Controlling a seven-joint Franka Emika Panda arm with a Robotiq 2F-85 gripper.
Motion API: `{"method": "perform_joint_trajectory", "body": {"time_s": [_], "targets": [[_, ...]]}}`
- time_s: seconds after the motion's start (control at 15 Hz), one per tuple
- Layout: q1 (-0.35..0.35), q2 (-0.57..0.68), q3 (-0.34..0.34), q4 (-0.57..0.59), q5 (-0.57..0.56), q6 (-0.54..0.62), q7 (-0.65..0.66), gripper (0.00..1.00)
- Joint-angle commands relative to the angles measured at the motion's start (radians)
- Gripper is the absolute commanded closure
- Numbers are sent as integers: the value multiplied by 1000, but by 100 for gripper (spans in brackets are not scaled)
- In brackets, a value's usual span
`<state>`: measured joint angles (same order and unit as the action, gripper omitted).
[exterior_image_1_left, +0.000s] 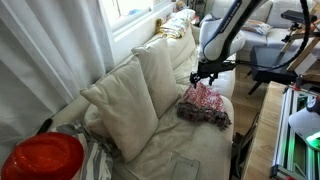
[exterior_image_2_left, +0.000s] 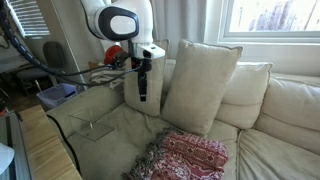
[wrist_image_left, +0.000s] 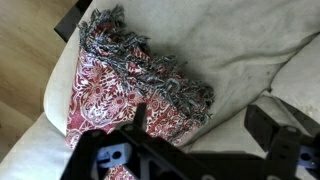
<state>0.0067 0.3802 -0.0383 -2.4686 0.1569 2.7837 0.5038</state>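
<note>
The robot's gripper should go down next and move across onto the cloth's red part by the back cushions (wrist_image_left: 163, 118), because one finger is over bare sofa.
A red and white patterned cloth with a dark grey fringe (exterior_image_1_left: 204, 103) lies crumpled on the cream sofa seat (exterior_image_1_left: 190, 150). It also shows in an exterior view (exterior_image_2_left: 185, 158) and in the wrist view (wrist_image_left: 125, 85). My gripper (exterior_image_1_left: 205, 77) hangs above the cloth, apart from it, with the fingers spread and nothing between them. In an exterior view the gripper (exterior_image_2_left: 141, 90) is in front of the back cushions. In the wrist view the gripper (wrist_image_left: 205, 120) has one finger over the cloth and the other over bare sofa.
Two large cream cushions (exterior_image_1_left: 130, 95) lean on the sofa back, also in an exterior view (exterior_image_2_left: 200, 80). A red round object (exterior_image_1_left: 42, 158) sits at the near sofa end. A window (exterior_image_2_left: 270, 15) is behind. Wooden floor (wrist_image_left: 30, 40) lies beside the sofa.
</note>
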Motion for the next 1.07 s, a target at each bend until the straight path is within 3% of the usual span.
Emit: {"method": "perform_joint_trajectory", "body": {"time_s": [0.0,0.27,0.67,1.0], "targets": [[-2,157,-63,157,46,-64,34,0],[-63,369,-56,373,108,-150,4,0],[-118,664,-52,651,150,-160,-14,0],[-147,839,-43,807,185,-75,-6,0]]}}
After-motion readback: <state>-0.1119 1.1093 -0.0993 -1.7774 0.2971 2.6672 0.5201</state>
